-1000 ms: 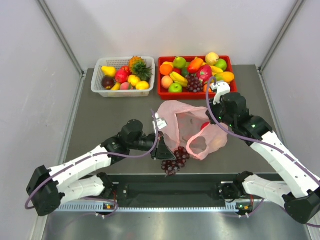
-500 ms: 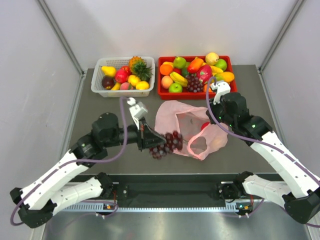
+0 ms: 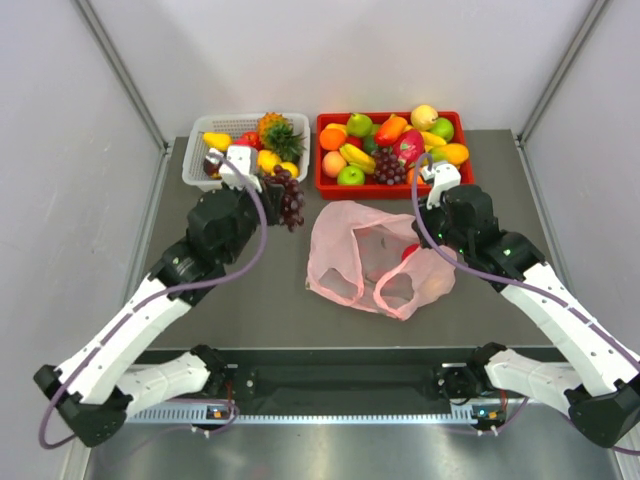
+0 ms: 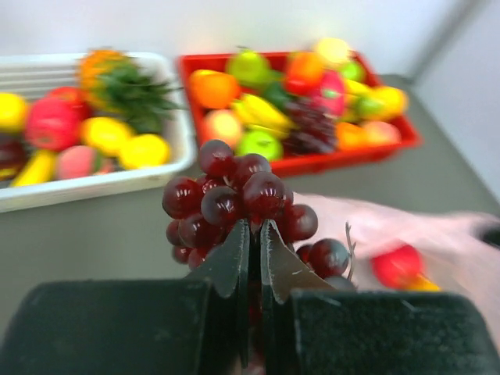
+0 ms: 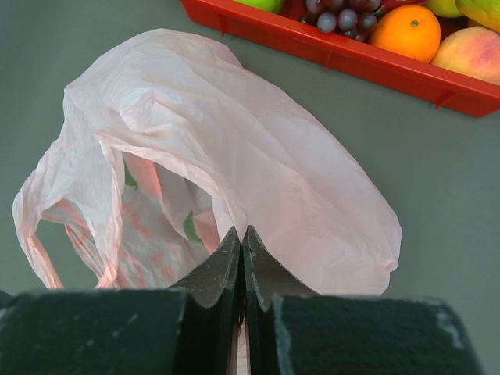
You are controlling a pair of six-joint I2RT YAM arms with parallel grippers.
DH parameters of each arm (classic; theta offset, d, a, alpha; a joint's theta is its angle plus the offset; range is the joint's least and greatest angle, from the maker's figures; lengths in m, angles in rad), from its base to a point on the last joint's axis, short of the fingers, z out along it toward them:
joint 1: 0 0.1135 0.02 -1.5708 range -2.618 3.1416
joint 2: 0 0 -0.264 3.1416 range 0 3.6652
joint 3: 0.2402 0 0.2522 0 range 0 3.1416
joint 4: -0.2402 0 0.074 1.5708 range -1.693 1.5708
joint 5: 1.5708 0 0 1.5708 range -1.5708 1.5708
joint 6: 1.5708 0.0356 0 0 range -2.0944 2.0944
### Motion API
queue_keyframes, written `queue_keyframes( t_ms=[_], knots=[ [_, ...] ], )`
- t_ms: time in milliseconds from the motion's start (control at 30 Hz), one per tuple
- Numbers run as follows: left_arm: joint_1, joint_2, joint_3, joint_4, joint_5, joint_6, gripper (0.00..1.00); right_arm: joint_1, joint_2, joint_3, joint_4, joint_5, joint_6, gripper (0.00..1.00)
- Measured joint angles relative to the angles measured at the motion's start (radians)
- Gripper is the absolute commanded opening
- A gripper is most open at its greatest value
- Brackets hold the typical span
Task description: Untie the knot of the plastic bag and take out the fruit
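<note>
My left gripper holds the grapes. It should move outward and to the left in the top view, over the basket's dark fruit [image 4: 10,154], and let go of the grapes clear of the pineapple.
The pink plastic bag [image 3: 352,250] lies open mid-table, its handle loops loose toward the near edge; the knot is out of view. Through the plastic I see reddish fruit [image 3: 410,252] and an orange one [image 3: 436,286] inside. My left gripper [image 3: 274,194] is shut on a dark purple grape bunch [image 3: 291,204], held above the table just in front of the white basket [image 3: 196,180]. In the left wrist view the grapes [image 4: 234,195] bulge round the gripper [image 4: 255,226]. My right gripper [image 5: 241,232] is shut on a fold of the bag [image 5: 234,133] at its right side [image 3: 421,238].
The white basket holds a pineapple [image 3: 277,134] and several other fruits. Beside it at the back stands a red crate [image 3: 320,185] full of fruit, also in the right wrist view [image 5: 351,56]. Grey walls close in on both sides.
My left arm has carried the grape bunch from the near edge by the bag up and back-left to the front of the white basket. The right arm and bag have stayed put.
</note>
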Motion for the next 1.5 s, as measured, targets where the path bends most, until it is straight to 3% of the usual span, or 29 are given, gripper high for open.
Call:
queue_keyframes(
  t_ms=[233,433,667,900,1000,1033,1100,1133,1200,1233,1500],
  knots=[
    [0.319,0.2,0.046,0.088,0.05,0.002,0.0,0.0,0.0,0.0,0.0,0.0,-0.003,0.0],
    [0.508,0.41,0.118,0.198,0.125,-0.018,0.0,0.0,0.0,0.0,0.0,-0.004,-0.003,0.0],
    [0.665,0.674,0.187,0.341,0.204,-0.079,0.0,0.0,0.021,0.0,0.0,-0.01,-0.005,0.0],
    [0.731,0.884,0.291,0.4,0.22,-0.111,0.01,-0.001,0.047,0.0,0.002,-0.011,-0.005,0.0],
    [0.742,0.946,0.328,0.417,0.226,-0.125,0.29,-0.001,0.058,0.0,0.001,-0.011,-0.006,0.0],
    [0.747,0.964,0.34,0.42,0.229,-0.131,0.44,-0.001,0.06,0.0,0.001,-0.01,-0.008,0.0],
    [0.757,0.996,0.364,0.425,0.23,-0.149,0.61,-0.001,0.061,0.0,0.001,-0.01,-0.01,0.0],
    [0.765,1.008,0.373,0.427,0.23,-0.16,0.79,-0.001,0.061,0.0,0.001,-0.01,-0.011,0.0],
    [0.781,1.021,0.378,0.433,0.227,-0.18,0.86,-0.001,0.063,0.0,0.002,-0.009,-0.012,0.0],
    [0.788,1.024,0.378,0.433,0.224,-0.189,0.99,-0.001,0.064,0.0,0.002,-0.009,-0.012,0.0],
    [0.799,0.923,0.259,0.491,0.265,-0.237,0.99,-0.001,0.069,0.0,0.001,-0.008,-0.012,0.0]
  ],
)
